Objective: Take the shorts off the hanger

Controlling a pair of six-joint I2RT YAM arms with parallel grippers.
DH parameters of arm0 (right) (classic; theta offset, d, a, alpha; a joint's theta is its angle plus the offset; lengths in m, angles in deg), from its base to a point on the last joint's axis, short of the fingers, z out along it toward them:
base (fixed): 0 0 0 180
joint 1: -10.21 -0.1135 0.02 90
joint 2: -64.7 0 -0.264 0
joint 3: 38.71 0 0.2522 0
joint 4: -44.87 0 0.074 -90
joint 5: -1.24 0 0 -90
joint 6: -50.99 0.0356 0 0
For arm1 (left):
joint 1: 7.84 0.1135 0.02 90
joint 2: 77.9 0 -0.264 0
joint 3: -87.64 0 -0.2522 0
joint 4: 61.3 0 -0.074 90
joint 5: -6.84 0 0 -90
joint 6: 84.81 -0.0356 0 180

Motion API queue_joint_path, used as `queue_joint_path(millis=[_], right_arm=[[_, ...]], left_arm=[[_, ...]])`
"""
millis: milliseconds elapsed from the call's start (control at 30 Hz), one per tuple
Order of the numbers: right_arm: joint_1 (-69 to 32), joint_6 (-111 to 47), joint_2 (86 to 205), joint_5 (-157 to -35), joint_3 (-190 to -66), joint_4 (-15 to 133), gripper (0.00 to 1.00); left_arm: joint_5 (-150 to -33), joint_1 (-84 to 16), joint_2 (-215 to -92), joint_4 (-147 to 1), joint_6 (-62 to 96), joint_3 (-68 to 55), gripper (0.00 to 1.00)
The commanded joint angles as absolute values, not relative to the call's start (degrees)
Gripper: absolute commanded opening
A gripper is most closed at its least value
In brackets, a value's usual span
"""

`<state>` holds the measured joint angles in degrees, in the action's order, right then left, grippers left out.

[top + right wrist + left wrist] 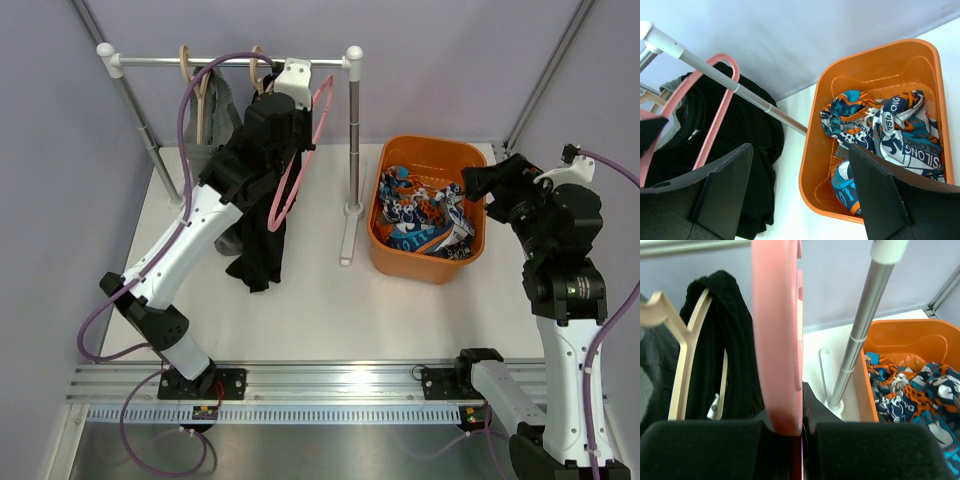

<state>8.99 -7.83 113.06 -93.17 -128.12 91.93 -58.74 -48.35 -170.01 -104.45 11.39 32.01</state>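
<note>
Next I will move my left gripper away from my base to the rack's bar (pixel 327 63), then along it toward the rack's upright post.
The black shorts (pixel 262 250) hang on a wooden hanger (pixel 687 352) on the rack; they also show in the left wrist view (pixel 727 340) and the right wrist view (pixel 742 135). The grey shorts (pixel 218 110) hang on another wooden hanger to their left. The printed shorts (pixel 425 215) lie in the orange bin (pixel 385 255), as the right wrist view (pixel 890 130) shows too. My left gripper (pixel 303 140) is shut on a bare pink hanger (pixel 777 330) just below the rail. My right gripper (pixel 470 185) is open and empty above the bin's right side.
The rack's rail (pixel 230 60) runs across the back, with an upright post (pixel 353 130) and its foot (pixel 347 240) between the hanging shorts and the bin. Grey walls enclose the table on the left, the back and the right.
</note>
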Motion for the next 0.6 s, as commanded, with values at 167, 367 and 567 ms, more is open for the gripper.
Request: queue_joint_path(millis=[167, 367, 567], right_arm=[[8.8, -9.0, 111.2, -96.6, -125.5, 92.4, 0.86], [8.8, -9.5, 109.9, -96.8, -125.5, 93.3, 0.87], [8.8, -9.1, 109.1, -97.4, -124.9, 92.8, 0.87]], left_arm=[[-61.0, -45.1, -177.7, -99.2, 7.6, 44.7, 0.0], [-64.9, -40.9, -184.0, -99.5, 8.1, 51.6, 0.0], [-72.7, -39.2, -186.4, -94.7, 7.7, 50.2, 0.0]])
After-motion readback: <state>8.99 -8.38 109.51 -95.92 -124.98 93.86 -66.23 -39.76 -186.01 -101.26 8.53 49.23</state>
